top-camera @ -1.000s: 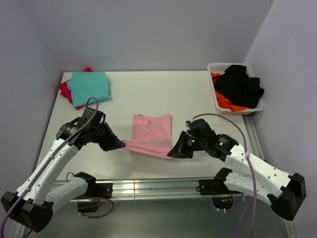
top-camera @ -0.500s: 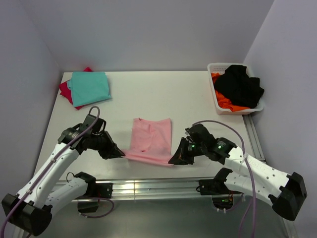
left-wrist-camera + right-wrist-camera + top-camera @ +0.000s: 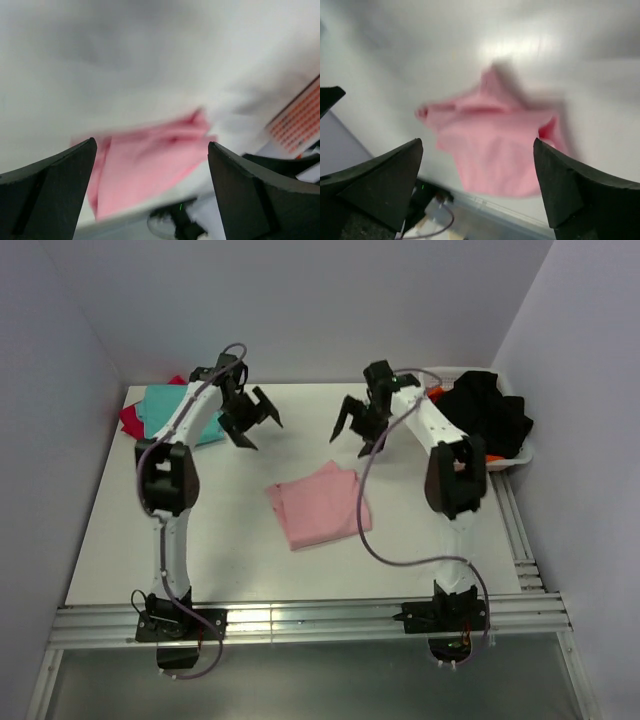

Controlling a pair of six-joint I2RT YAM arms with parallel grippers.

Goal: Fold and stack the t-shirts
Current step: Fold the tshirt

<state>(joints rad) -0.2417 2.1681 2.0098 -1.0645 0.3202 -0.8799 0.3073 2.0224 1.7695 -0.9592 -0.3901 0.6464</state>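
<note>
My fingers are above the unheld light pink t-shirt, so my left gripper needs to move back and down, then sideways onto the t-shirt's fold nearest this arm (image 3: 281,516) (image 3: 96,176).
The light pink t-shirt (image 3: 318,505) lies folded flat in the middle of the table, held by nothing. It shows blurred in the left wrist view (image 3: 150,167) and the right wrist view (image 3: 495,150), well below the fingers. My left gripper (image 3: 260,428) hangs open in the air over the back of the table, near the teal t-shirt (image 3: 165,405), which lies on the red one (image 3: 130,422) at the back left. My right gripper (image 3: 351,440) is open too, raised at the back right. Both pairs of jaws (image 3: 152,144) (image 3: 477,141) stand wide apart with nothing between them.
A white basket (image 3: 510,458) with black clothing (image 3: 492,415) and some orange cloth stands at the back right, close to the right arm. A metal rail (image 3: 300,625) runs along the table's near edge. Walls close in the left, back and right sides.
Both grippers let go of the pink shirt's near edge and opened. Both arms swung up and away to the back of the table. The shirt now lies folded over.
</note>
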